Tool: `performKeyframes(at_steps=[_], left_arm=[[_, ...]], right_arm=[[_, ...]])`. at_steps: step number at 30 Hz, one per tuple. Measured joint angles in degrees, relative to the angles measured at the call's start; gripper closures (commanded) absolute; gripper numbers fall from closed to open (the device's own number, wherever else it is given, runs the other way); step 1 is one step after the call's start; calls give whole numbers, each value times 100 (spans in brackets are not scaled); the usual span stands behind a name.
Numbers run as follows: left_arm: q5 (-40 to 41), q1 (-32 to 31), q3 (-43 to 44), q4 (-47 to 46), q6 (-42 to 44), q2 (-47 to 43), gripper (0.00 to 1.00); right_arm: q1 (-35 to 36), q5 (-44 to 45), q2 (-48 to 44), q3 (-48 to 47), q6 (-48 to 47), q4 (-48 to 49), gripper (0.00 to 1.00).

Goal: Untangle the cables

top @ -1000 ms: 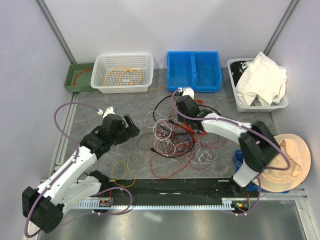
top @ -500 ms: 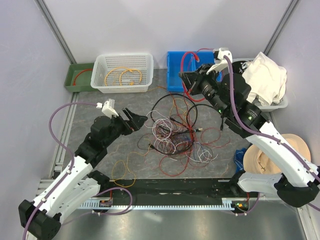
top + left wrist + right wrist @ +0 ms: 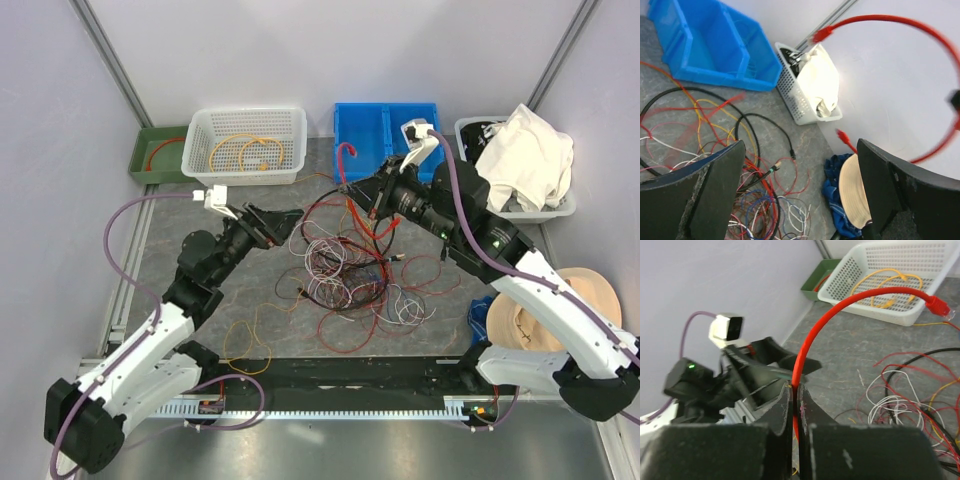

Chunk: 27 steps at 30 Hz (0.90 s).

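The left gripper will rise and turn toward the right gripper, onto the red cable below the right gripper's shut fingers, where a length of the cable hangs clear of the heap.
The cables (image 3: pixel 350 275) lie in a tangled heap of red, white, black, blue and yellow wire at the middle of the grey mat. My right gripper (image 3: pixel 352 194) hangs over the heap's far edge, shut on a thick red cable (image 3: pixel 343 158) whose free end arcs upward. In the right wrist view that red cable (image 3: pixel 840 305) rises from between the closed jaws of the gripper (image 3: pixel 796 390) and ends in a plug. My left gripper (image 3: pixel 289 226) is open just left of the heap. Between its fingertips (image 3: pixel 800 145) it holds nothing, with the heap (image 3: pixel 740 200) below and the red cable (image 3: pixel 900 20) looping above.
Along the back stand a green tray (image 3: pixel 160 152), a white basket (image 3: pixel 247 145) with orange wire, a blue bin (image 3: pixel 388 140) and a grey basket with white cloth (image 3: pixel 520 165). A straw hat (image 3: pixel 550 315) on blue cloth lies right. A black rail (image 3: pixel 350 372) runs along the front.
My right arm lifted the red cable out of the heap, swung up toward the blue bin, then moved left, still high. My left gripper moved right toward the heap, staying open.
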State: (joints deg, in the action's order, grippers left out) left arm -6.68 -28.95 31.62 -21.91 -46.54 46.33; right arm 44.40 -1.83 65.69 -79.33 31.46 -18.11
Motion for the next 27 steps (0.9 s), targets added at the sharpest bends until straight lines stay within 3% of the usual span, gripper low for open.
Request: performKeyframes(at_steps=[9,13,21,27], left_arm=[[-234,-2,-7,-354,129,1145,0],[-315,-55,-9,-553,131,1217,0],[-1086,-205,-92,-2345,-122,1126,0],[-1620,-960,-94,-3182,-66,1056,0]], right_arm=[[0,-597,-413,98,223,2,100],[0,-699,-553,127,245,13,100],[0,-619,-595,619,315,136,100],[-2,-520,-409,973,520,332,100]])
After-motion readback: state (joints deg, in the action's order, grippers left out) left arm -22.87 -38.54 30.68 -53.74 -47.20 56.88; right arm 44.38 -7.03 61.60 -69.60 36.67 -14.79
